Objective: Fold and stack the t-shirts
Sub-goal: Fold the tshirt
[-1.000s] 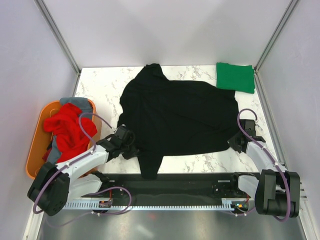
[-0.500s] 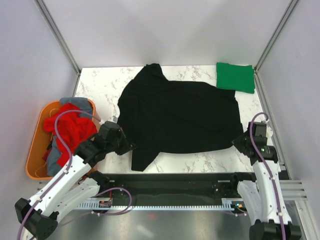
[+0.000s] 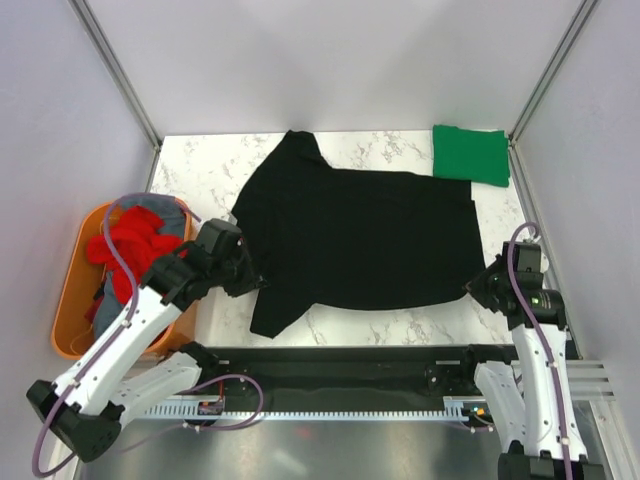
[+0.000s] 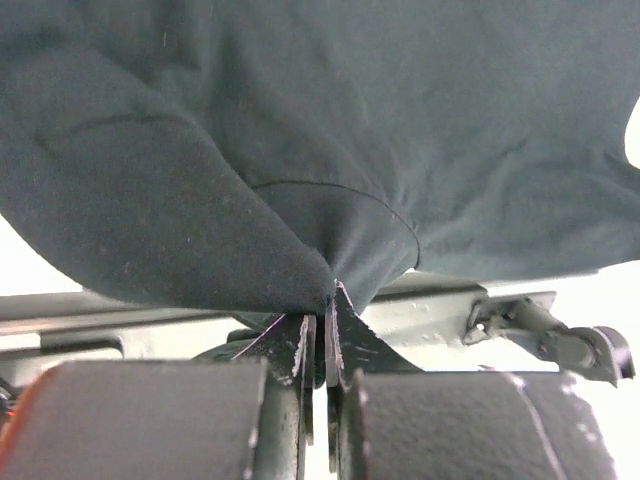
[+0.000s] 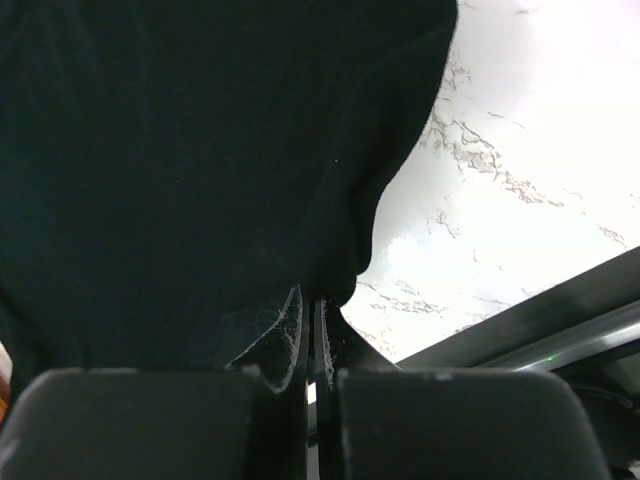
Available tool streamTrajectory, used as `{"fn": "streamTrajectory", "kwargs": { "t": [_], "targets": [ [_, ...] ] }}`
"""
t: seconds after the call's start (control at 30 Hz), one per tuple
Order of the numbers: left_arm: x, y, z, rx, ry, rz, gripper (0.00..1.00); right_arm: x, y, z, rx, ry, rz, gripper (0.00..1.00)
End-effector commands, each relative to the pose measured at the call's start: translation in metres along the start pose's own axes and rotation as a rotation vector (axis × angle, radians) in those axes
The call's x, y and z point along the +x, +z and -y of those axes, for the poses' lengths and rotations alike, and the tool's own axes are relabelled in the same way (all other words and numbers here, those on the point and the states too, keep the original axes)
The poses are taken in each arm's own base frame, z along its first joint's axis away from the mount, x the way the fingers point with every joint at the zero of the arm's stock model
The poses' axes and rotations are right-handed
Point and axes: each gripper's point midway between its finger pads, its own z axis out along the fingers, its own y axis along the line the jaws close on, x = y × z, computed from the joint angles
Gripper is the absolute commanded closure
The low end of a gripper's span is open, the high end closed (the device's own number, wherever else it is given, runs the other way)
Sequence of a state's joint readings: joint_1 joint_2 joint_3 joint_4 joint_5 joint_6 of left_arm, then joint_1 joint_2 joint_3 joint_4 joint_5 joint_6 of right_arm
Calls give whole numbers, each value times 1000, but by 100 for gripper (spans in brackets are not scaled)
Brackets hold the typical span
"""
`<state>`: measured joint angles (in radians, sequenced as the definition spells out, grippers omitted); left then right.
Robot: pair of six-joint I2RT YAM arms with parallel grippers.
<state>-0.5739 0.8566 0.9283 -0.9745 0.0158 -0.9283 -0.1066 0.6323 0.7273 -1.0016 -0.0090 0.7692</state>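
Observation:
I will next carry the black t-shirt's near edge outward with my left gripper, then down onto the black t-shirt's body [image 3: 275, 228] [image 4: 340, 80], and let it go there, because that cloth is outward of the gripper.
The black t-shirt [image 3: 360, 240] is spread across the marble table and lifted at its near edge. My left gripper [image 3: 250, 278] is shut on its near left edge, the cloth pinched between the jaws [image 4: 325, 300]. My right gripper [image 3: 478, 283] is shut on its near right corner [image 5: 312, 295]. The black cloth fills most of both wrist views [image 4: 300, 150] [image 5: 200, 170]. A folded bright green t-shirt [image 3: 471, 153] lies at the far right corner. The red t-shirt [image 3: 130, 250] and grey t-shirt [image 3: 150, 207] are bunched in the tub.
The orange plastic tub [image 3: 70, 300] stands at the left beside the table. Bare marble table top [image 3: 200, 170] shows at the far left and along the near edge. Frame posts and grey walls close in the table.
Both arms have risen and pulled the black shirt's near edge up and back. The hanging near left flap has drawn up off the front rail, and the shirt lies flatter.

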Motion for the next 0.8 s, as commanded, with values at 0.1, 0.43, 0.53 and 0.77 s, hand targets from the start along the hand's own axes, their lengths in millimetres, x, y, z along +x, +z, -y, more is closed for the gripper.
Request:
{"fn": "streamTrajectory", "kwargs": {
  "t": [0.1,0.43,0.53,0.77],
  "targets": [
    [-52,16,14,-120,161,45,98,-34,14,-30,-17,-66,22,100],
    [-151,79,22,-143,151,3,96,-79,81,-60,46,-75,25,100],
    [-166,124,21,-133,143,-100,85,-90,109,-69,66,-63,16,99],
    [-192,167,20,-121,96,-218,27,-129,145,-104,93,-184,-50,27]
  ]
}}
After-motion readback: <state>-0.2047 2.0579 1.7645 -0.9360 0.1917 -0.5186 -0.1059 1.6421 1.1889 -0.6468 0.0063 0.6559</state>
